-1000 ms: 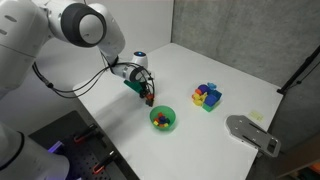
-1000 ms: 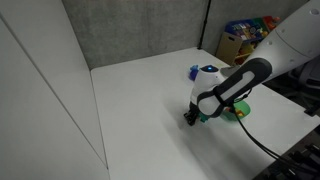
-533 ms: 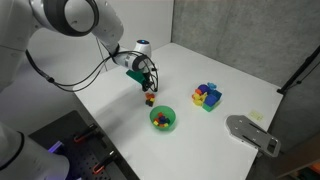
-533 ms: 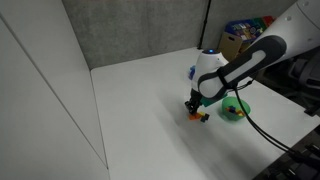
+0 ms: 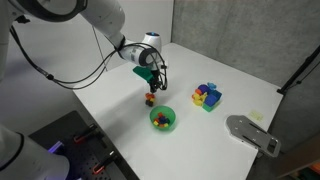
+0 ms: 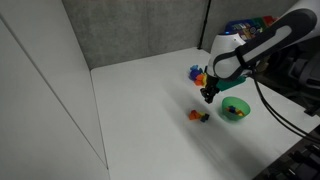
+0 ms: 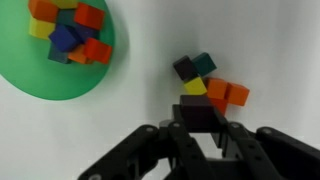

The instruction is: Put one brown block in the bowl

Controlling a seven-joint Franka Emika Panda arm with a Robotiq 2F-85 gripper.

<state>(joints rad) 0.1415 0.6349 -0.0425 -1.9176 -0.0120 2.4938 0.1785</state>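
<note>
The gripper moves sideways from above the loose pile next, over the blocks in the green bowl (image 5: 161,119).
My gripper (image 7: 198,120) is shut on a dark-brown block (image 7: 197,112) and holds it above the white table. In both exterior views the gripper (image 5: 157,82) (image 6: 208,96) hangs above a small pile of loose blocks (image 5: 150,98) (image 6: 198,116). In the wrist view the pile (image 7: 222,92) has yellow, orange and teal cubes and another dark cube (image 7: 186,68). The green bowl (image 7: 40,85) lies at the upper left of the wrist view with several coloured blocks in it. It also shows in both exterior views (image 5: 172,125) (image 6: 243,114), beside the pile.
A heap of multicoloured blocks (image 5: 207,96) stands farther along the table. A grey flat device (image 5: 252,133) lies on the table, at its edge. Shelves with coloured items (image 6: 248,32) stand behind the table. The table edge (image 5: 120,140) runs well away from the bowl.
The gripper has risen from the block pile with the dark-brown block in its fingers and shifted sideways. The pile now lies uncovered on the table.
</note>
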